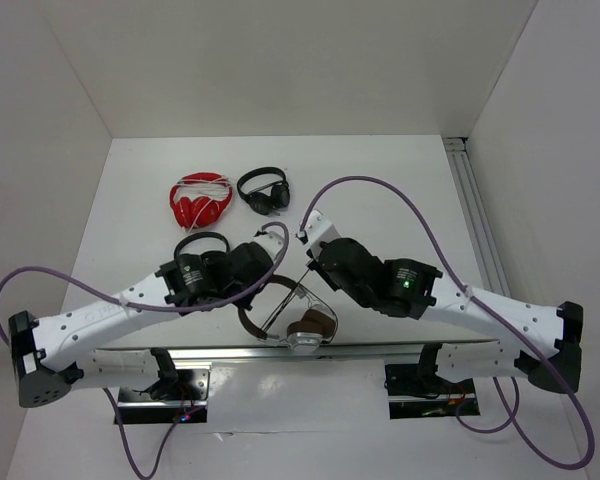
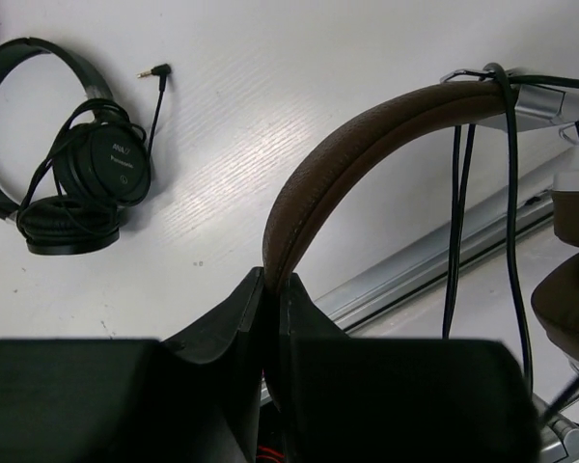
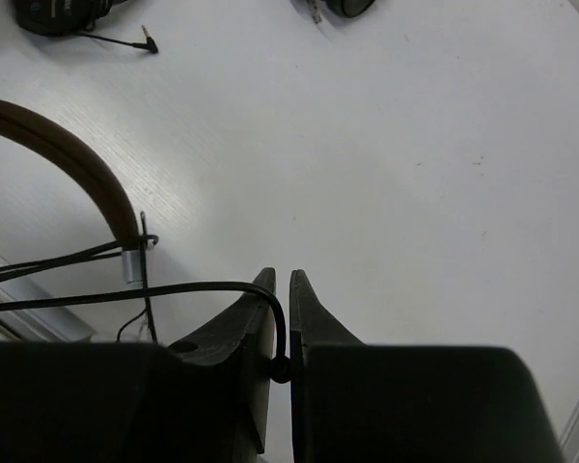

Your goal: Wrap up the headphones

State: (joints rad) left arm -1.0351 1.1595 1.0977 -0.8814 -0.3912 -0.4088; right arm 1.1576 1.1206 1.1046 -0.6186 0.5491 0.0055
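My left gripper should move outward and then down with the headband to the bare tabletop [image 1: 338,200] beside the rear black pair, and let go there because that spot is clear.
The headphones [image 1: 298,322], with brown headband, brown ear pads and silver cups, hang just above the table's near edge between both arms. My left gripper [image 2: 272,285] is shut on the brown headband [image 2: 367,135]. The thin dark cable [image 2: 510,212] loops over the headband's far end and hangs down in strands beside an ear pad [image 2: 571,299]. My right gripper [image 3: 282,289] is shut on the cable [image 3: 174,287], which runs left from its jaws toward the headband [image 3: 77,164]. From above, the left gripper [image 1: 267,288] and right gripper [image 1: 310,263] sit close together over the headphones.
A red pair [image 1: 200,200] and a black pair [image 1: 265,190] lie at the back of the table. Another black pair [image 2: 77,183] lies by the left arm, its plug on the table. An aluminium rail [image 1: 380,348] runs along the near edge.
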